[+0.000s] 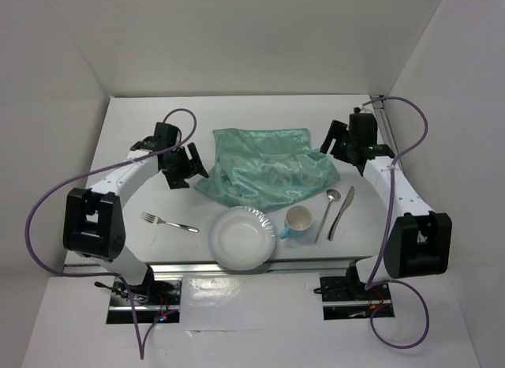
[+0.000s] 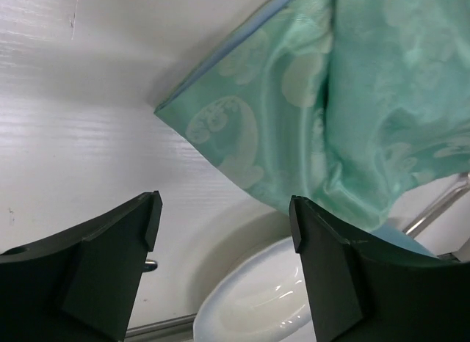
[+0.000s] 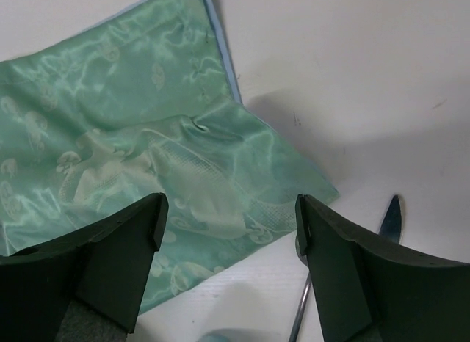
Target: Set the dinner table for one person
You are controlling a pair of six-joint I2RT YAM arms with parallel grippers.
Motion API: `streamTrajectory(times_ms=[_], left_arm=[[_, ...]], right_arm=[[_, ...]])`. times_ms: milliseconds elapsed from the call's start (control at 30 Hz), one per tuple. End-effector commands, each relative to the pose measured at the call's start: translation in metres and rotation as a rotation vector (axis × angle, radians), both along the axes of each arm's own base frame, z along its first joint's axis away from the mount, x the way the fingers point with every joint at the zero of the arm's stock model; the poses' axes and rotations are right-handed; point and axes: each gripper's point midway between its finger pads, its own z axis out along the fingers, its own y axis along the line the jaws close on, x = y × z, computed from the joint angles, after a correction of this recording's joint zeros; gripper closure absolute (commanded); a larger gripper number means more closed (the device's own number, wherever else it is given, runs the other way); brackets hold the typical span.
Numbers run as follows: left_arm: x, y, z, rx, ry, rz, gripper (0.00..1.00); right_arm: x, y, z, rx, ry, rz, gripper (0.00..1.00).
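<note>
My left gripper will go down onto the tip of the mat's pointed corner. Then it will close there.
The dinner table (image 1: 142, 139) is a white top. A crumpled shiny green cloth mat (image 1: 268, 167) lies at its middle. In front of it are a fork (image 1: 168, 222), a white plate (image 1: 243, 238), a blue-and-white cup (image 1: 298, 223), a spoon (image 1: 327, 210) and a knife (image 1: 342, 212). My left gripper (image 1: 189, 169) is open and empty just left of the mat's left corner (image 2: 220, 129), with the plate (image 2: 264, 298) below it. My right gripper (image 1: 331, 143) is open and empty above the mat's right edge (image 3: 110, 122). The knife tip (image 3: 389, 217) shows beside its right finger.
A metal rail (image 1: 189, 267) runs along the table's near edge. White walls enclose the back and both sides. The plate's far rim lies beside the mat's near edge. The cup stands close to the plate's right rim.
</note>
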Motion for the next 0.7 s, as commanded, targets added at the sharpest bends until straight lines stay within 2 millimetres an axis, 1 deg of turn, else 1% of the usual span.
streamTrajectory(times_ms=[0, 33, 67, 133, 167, 200, 233, 267, 300, 333, 367, 400, 433, 467, 500, 567, 600, 633, 667], left_arm=[[0.010, -0.002, -0.015, -0.012, 0.006, 0.017, 0.12], [0.008, 0.000, -0.027, 0.004, 0.039, 0.022, 0.12], [0.008, 0.002, -0.031, 0.015, 0.047, 0.027, 0.12], [0.005, 0.005, -0.040, 0.030, 0.069, 0.033, 0.12], [0.003, 0.006, -0.049, 0.020, 0.094, 0.035, 0.12], [0.004, 0.004, -0.053, 0.012, 0.097, 0.031, 0.12], [0.003, 0.003, -0.059, 0.007, 0.117, 0.027, 0.12], [0.009, 0.002, -0.059, 0.005, 0.108, 0.027, 0.13], [0.010, 0.003, -0.068, 0.013, 0.133, 0.040, 0.13], [0.009, 0.003, -0.073, 0.016, 0.145, 0.040, 0.13], [0.014, 0.002, -0.073, 0.014, 0.135, 0.040, 0.14], [0.017, 0.002, -0.072, 0.012, 0.123, 0.040, 0.14], [0.018, -0.001, -0.075, -0.002, 0.129, 0.043, 0.15], [0.020, -0.001, -0.077, -0.003, 0.127, 0.043, 0.15], [0.022, -0.002, -0.077, -0.008, 0.121, 0.051, 0.15], [0.021, -0.001, -0.088, -0.004, 0.145, 0.051, 0.19], [0.024, -0.005, -0.087, -0.021, 0.147, 0.042, 0.31], [0.026, -0.006, -0.089, -0.021, 0.148, 0.042, 0.47], [0.029, -0.008, -0.088, -0.030, 0.147, 0.038, 0.66]], right_arm=[[-0.008, -0.004, -0.010, 0.057, 0.054, -0.023, 0.17], [-0.012, -0.008, -0.016, 0.057, 0.074, -0.033, 0.10], [-0.014, -0.008, -0.018, 0.056, 0.086, -0.033, 0.01], [-0.022, -0.012, -0.031, 0.055, 0.123, -0.068, 0.00], [-0.022, -0.015, -0.031, 0.055, 0.123, -0.077, 0.00], [-0.026, -0.013, -0.037, 0.068, 0.140, -0.078, 0.00], [-0.025, -0.017, -0.037, 0.087, 0.141, -0.094, 0.00], [-0.028, -0.021, -0.045, 0.107, 0.164, -0.100, 0.00], [-0.030, -0.023, -0.051, 0.127, 0.192, -0.115, 0.00], [-0.033, -0.024, -0.055, 0.144, 0.205, -0.128, 0.01], [-0.038, -0.029, -0.065, 0.168, 0.235, -0.137, 0.03], [-0.036, -0.031, -0.066, 0.185, 0.223, -0.138, 0.05], [-0.036, -0.038, -0.066, 0.220, 0.217, -0.146, 0.10], [-0.036, -0.040, -0.074, 0.232, 0.242, -0.152, 0.14], [-0.036, -0.038, -0.079, 0.240, 0.248, -0.145, 0.16], [-0.032, -0.038, -0.082, 0.256, 0.245, -0.139, 0.17], [-0.030, -0.039, -0.087, 0.256, 0.240, -0.138, 0.18], [-0.031, -0.037, -0.092, 0.264, 0.257, -0.134, 0.18], [-0.029, -0.036, -0.094, 0.265, 0.256, -0.117, 0.18]])
